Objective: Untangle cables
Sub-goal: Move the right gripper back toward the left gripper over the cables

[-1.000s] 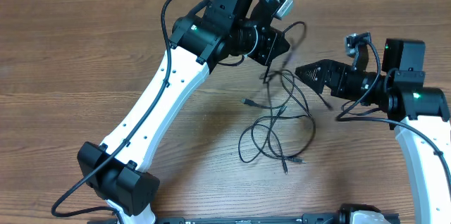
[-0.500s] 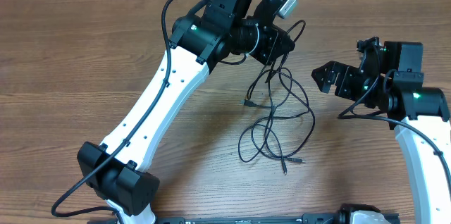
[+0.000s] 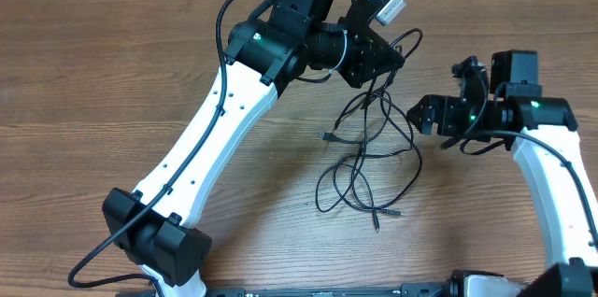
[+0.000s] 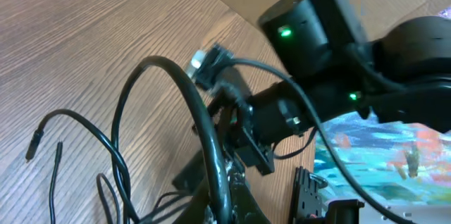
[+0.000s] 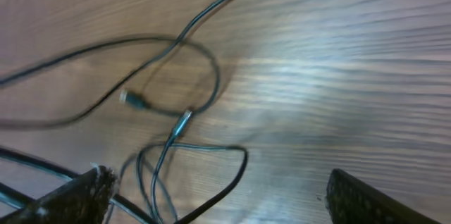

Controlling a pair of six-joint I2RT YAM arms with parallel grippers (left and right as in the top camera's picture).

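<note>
The right gripper moves to the left in the overhead view next, onto the outer piece of cable below my left gripper. Its open fingers stand beside that piece of cable.
Several thin black cables (image 3: 369, 162) lie in loose crossing loops on the wooden table, with metal-tipped plug ends at the left (image 3: 325, 135) and near the front (image 3: 396, 212). My left gripper (image 3: 385, 54) is shut on one cable strand and holds it above the far end of the tangle. In the left wrist view that cable (image 4: 204, 118) arcs up out of the jaws (image 4: 229, 203). My right gripper (image 3: 422, 117) is open, just right of the tangle. In the right wrist view its fingers (image 5: 222, 199) are wide apart, with a cable loop (image 5: 190, 111) between and beyond them.
The left arm (image 3: 215, 120) stretches diagonally across the table from the front left. The right arm (image 3: 551, 166) stands at the right edge and shows in the left wrist view (image 4: 317, 55). Bare wood surrounds the tangle.
My left gripper has moved a little right and up with its cable, pulling the upper strands along. My right gripper has drawn back from the tangle, turned, and its fingers have opened.
</note>
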